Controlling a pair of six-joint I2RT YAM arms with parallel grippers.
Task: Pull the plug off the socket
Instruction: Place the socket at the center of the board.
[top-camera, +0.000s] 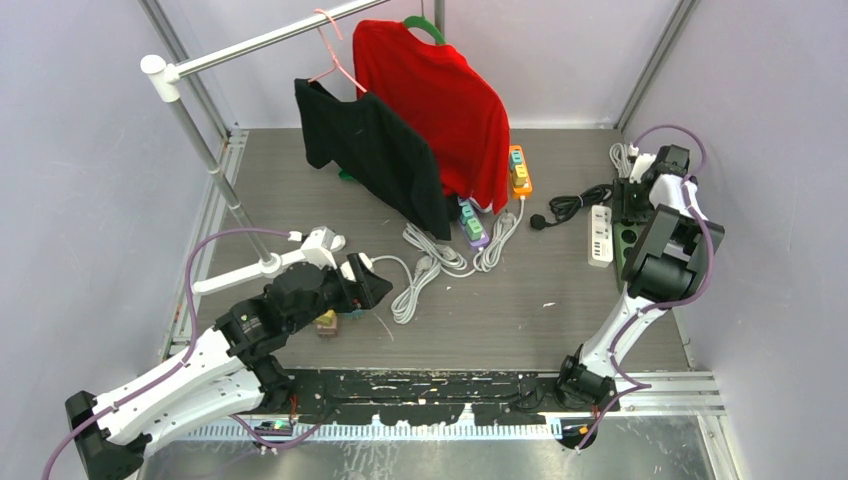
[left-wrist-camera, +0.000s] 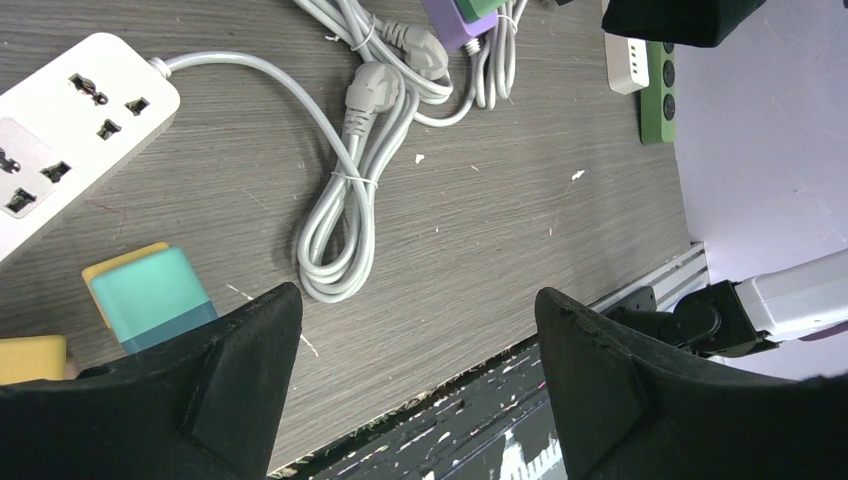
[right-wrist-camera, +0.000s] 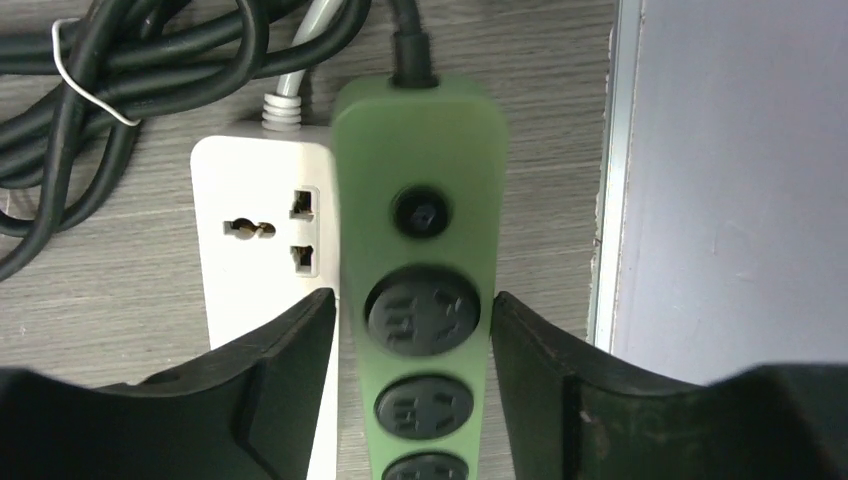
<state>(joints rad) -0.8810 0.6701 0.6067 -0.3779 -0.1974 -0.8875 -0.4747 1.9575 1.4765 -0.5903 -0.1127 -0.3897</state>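
The near loop (top-camera: 486, 265) (left-wrist-camera: 489, 96) of the orange strip's grey coil lies uncovered. My left gripper will move outward onto it, to the right in the top view and down.
A green socket strip (right-wrist-camera: 418, 200) lies along the right wall, also visible in the top view (top-camera: 628, 245). Its round black sockets that show are empty. My right gripper (right-wrist-camera: 415, 300) straddles it, open, with a thin gap at each finger; the strip looks slightly blurred. A black plug (top-camera: 538, 221) lies loose on the table, on the end of a coiled black cable (top-camera: 575, 203). My left gripper (left-wrist-camera: 418, 295) is wide open and holds nothing, hovering over the near left of the table (top-camera: 365, 285).
A white strip (right-wrist-camera: 255, 240) lies against the green one. Another white strip (left-wrist-camera: 60, 130) and a teal and yellow block (left-wrist-camera: 150, 295) sit by the left gripper. Grey cable coils (top-camera: 420, 270), a purple strip (top-camera: 472, 228), an orange strip (top-camera: 520, 170) and hanging shirts (top-camera: 430, 110) fill the middle.
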